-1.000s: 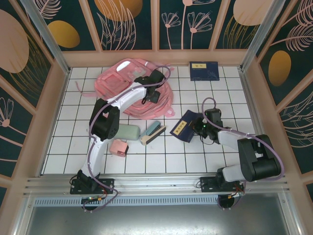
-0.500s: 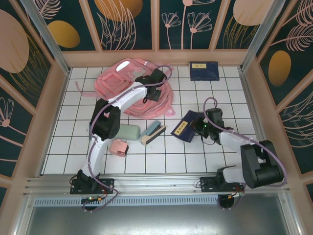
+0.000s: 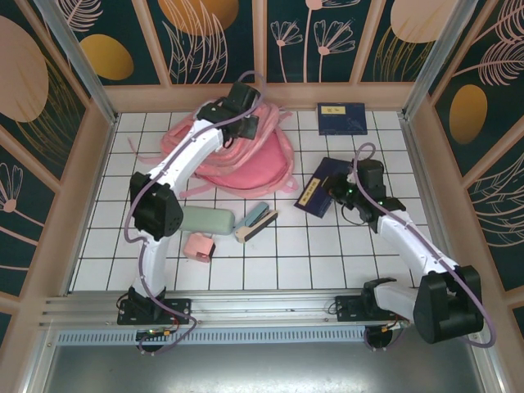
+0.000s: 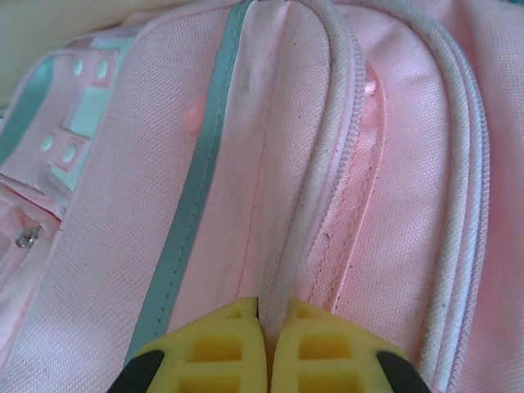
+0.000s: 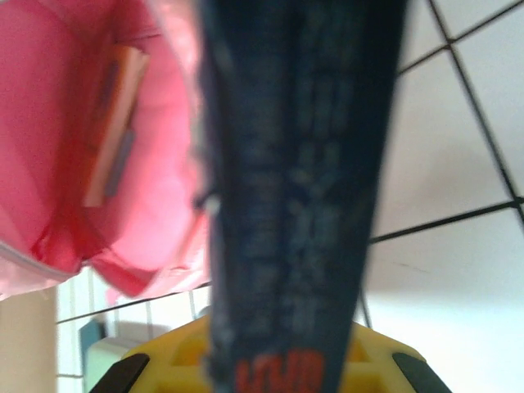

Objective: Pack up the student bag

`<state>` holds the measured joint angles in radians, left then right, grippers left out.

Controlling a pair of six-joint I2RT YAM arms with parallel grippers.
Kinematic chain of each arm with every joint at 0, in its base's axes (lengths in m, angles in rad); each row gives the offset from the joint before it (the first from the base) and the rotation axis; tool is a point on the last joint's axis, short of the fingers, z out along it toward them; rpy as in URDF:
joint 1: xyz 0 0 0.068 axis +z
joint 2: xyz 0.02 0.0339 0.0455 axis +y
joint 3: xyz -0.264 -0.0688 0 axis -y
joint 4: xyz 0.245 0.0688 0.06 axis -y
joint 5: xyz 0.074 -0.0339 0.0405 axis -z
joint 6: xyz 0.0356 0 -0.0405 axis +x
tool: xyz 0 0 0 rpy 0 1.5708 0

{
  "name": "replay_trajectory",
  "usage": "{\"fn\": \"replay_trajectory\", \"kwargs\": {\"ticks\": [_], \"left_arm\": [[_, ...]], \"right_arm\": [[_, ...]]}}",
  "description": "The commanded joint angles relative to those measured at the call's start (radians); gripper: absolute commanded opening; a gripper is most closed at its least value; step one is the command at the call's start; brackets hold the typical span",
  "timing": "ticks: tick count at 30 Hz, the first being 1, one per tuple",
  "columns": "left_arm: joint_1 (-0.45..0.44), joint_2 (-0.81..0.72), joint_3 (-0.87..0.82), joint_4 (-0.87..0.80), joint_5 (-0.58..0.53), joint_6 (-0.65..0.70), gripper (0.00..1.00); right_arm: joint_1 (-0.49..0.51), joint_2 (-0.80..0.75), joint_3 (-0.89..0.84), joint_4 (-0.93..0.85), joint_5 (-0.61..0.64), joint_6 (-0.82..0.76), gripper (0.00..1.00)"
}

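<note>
I need to carry the book outward and across into the bag's opening with my right gripper next, because the bag's opening is outward, toward my left gripper.
The student bag (image 3: 246,168), a big pink backpack, lies at the back left of the tiled table with its mouth held open and the darker pink inside showing. My left gripper (image 3: 248,124) is shut on the bag's zipper rim (image 4: 307,221) at the top, with its yellow fingertips (image 4: 237,332) pinched on the piping. My right gripper (image 3: 348,192) is shut on a dark blue book (image 3: 321,186), held tilted just right of the bag's opening. In the right wrist view the book (image 5: 295,188) stands edge-on between the jaws, with the open bag (image 5: 74,155) to its left.
A second dark blue book (image 3: 341,118) lies at the back right. In front of the bag are a green pencil case (image 3: 205,220), a small pink box (image 3: 199,246) and a teal and cream item (image 3: 255,221). Wooden walls ring the table.
My left gripper shut on the bag's rim and pulled it back toward the far wall, opening the bag. My right arm carried the book away from the near edge, closer to the opening.
</note>
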<state>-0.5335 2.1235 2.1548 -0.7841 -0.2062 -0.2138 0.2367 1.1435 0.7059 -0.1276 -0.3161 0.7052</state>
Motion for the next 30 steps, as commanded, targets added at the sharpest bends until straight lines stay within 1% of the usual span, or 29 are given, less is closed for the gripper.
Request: {"fn": "replay_trajectory", "kwargs": {"ticks": [1, 2, 4, 6, 9, 11, 14, 18, 21, 25, 30], "left_arm": [[-0.011, -0.072, 0.066, 0.057, 0.117, -0.021, 0.00], [-0.010, -0.077, 0.072, 0.058, 0.147, -0.015, 0.00], [-0.006, -0.085, 0.079, 0.064, 0.241, 0.006, 0.00], [-0.002, -0.095, 0.074, 0.075, 0.290, 0.017, 0.00], [0.002, -0.109, 0.056, 0.106, 0.372, 0.023, 0.00], [0.011, -0.114, 0.053, 0.120, 0.441, 0.012, 0.00], [0.036, -0.125, 0.038, 0.148, 0.532, -0.019, 0.00], [0.100, -0.168, -0.041, 0.259, 0.676, -0.113, 0.00], [0.139, -0.187, -0.090, 0.330, 0.764, -0.175, 0.00], [0.152, -0.179, -0.092, 0.348, 0.805, -0.197, 0.00], [0.151, -0.170, -0.085, 0.361, 0.838, -0.213, 0.00]], "right_arm": [[0.028, 0.006, 0.070, 0.061, -0.117, 0.007, 0.00], [0.031, 0.012, 0.082, 0.072, -0.120, 0.018, 0.00], [0.033, 0.017, 0.088, 0.131, -0.147, 0.049, 0.00], [0.032, 0.031, 0.092, 0.194, -0.176, 0.077, 0.00], [0.038, 0.087, 0.098, 0.301, -0.234, 0.140, 0.00], [0.044, 0.133, 0.111, 0.346, -0.245, 0.172, 0.00], [0.054, 0.189, 0.116, 0.433, -0.241, 0.216, 0.00], [0.066, 0.277, 0.130, 0.554, -0.245, 0.292, 0.00], [0.074, 0.348, 0.145, 0.647, -0.234, 0.373, 0.00], [0.100, 0.456, 0.201, 0.725, -0.196, 0.477, 0.00], [0.145, 0.607, 0.325, 0.734, -0.139, 0.569, 0.00]]}}
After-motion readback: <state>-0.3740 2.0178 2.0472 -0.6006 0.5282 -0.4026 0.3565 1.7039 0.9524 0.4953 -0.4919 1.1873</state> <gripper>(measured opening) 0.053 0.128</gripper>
